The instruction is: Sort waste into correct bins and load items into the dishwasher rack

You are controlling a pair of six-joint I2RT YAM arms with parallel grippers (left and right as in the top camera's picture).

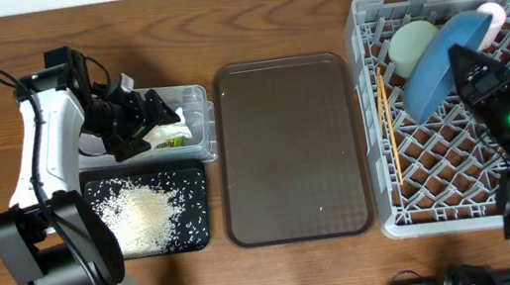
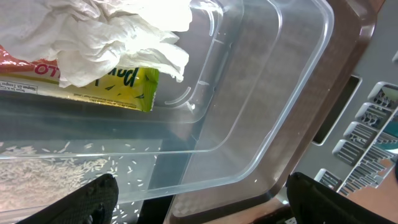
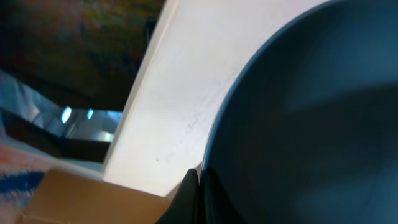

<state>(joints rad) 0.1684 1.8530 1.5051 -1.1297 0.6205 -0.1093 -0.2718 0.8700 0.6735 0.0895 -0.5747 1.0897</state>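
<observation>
My right gripper is above the open rack (image 1: 444, 206) slots beside the chopsticks, so next it will lower the tilted blue plate-bowl toward those slots and let go of the plate-bowl's rim.
The clear tub (image 1: 191, 99) holds the crumpled white tissue (image 2: 118, 37) and the yellow-green wrapper (image 2: 121, 87). My left gripper (image 1: 133, 130) hovers over the tub's near end, open, its black fingers (image 2: 93, 200) wide apart and empty. White rice (image 1: 141, 218) lies in the black tray (image 1: 190, 177) beside the tub. Above the grey dishwasher rack (image 1: 444, 206) the blue plate-bowl (image 1: 434, 67) is held tilted in the air. My right gripper (image 1: 456, 56) is shut on its rim (image 3: 198, 186). The mint bowl (image 1: 413, 45), a pink cup (image 1: 492, 11) and the chopsticks (image 1: 386, 114) lie in the rack.
The brown serving tray (image 1: 291, 147) lies between the bins and the rack, with nothing on it. The left arm's base stands at the front left, and the right arm's base sits at the rack's front right corner.
</observation>
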